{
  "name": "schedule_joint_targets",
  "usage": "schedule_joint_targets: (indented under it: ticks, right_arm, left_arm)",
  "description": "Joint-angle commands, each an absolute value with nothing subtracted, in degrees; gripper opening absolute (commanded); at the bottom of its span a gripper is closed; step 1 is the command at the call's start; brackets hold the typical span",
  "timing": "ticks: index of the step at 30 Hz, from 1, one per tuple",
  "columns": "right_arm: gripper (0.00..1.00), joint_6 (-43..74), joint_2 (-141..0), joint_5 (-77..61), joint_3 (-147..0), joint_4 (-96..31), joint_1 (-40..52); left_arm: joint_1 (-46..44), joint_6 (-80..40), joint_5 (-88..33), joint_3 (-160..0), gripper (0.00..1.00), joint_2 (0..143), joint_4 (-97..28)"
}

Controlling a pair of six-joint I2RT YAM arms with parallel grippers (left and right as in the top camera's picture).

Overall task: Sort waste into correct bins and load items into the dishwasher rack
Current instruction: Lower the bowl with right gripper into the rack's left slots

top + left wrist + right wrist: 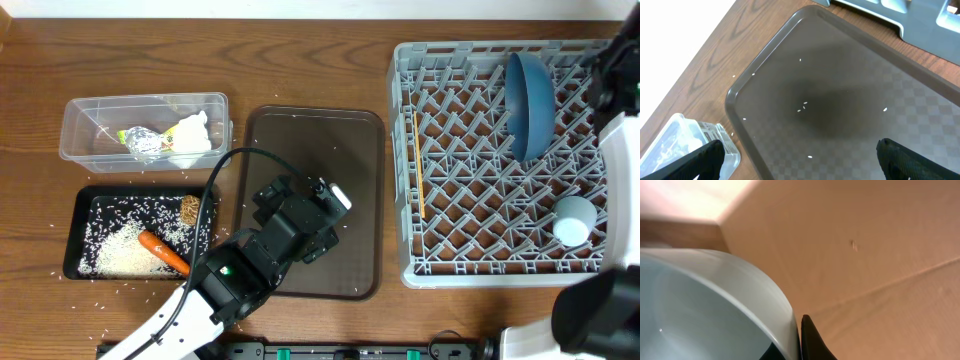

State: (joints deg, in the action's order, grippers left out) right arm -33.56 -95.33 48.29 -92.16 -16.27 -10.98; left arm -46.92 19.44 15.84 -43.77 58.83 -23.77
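The right gripper moves past the blue bowl (528, 95) and down toward the rack's wires (458, 115) beside the orange stick next. It releases its own bowl there, as those wires stand empty.
My left gripper (800, 152) is open and empty, low over the brown serving tray (350, 150), also in the overhead view (300, 215). My right gripper (800, 342) is shut on the rim of the white-inside bowl (700, 310); its arm (620, 70) is at the rack's far right edge. The grey dishwasher rack (480, 250) holds the blue bowl (528, 95) upright and the light-blue cup (574, 220). The clear box (90, 120) holds a silver wrapper (142, 142) and white tissue (190, 135). The black tray (85, 205) holds rice (120, 255), the carrot (163, 252) and the brown lump (189, 209). The pink cup is out of view.
Loose rice grains lie on the brown serving tray (805, 105) and on the wood table (60, 60) around the black tray. A thin orange stick (418, 170) lies along the rack's left side. The clear box corner (685, 140) shows by my left finger.
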Motion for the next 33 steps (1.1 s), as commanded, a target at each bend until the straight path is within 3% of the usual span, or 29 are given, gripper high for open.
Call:
schedule_joint_targets:
  ticks: [1,6,12,19,33]
  right_arm:
    - [0.01,-27.86,-91.26,45.60,-92.58,-16.99,-3.92]
    - [0.01,-27.90,-89.67,49.74,-92.58,-18.70,9.47]
    - [0.01,-27.66,-95.42,58.78,-92.58,-21.34,18.61]
    - [0.01,-28.23,-105.58,70.70,-92.58,-21.65,20.49]
    - [0.01,-28.64,-118.06,76.47,-92.58,-28.91,23.92]
  left_arm:
    - [-46.65,18.72,16.62,-44.80,0.98,59.16,-23.77]
    - [-46.65,18.72,16.62,-44.80,0.98,59.16,-23.77]
    - [-46.65,18.72,16.62,-44.80,0.98,59.16,-23.77]
    - [-46.63,18.72,16.62,-44.80,0.98,59.16,-23.77]
    - [-46.63,18.72,16.62,-44.80,0.98,59.16,-23.77]
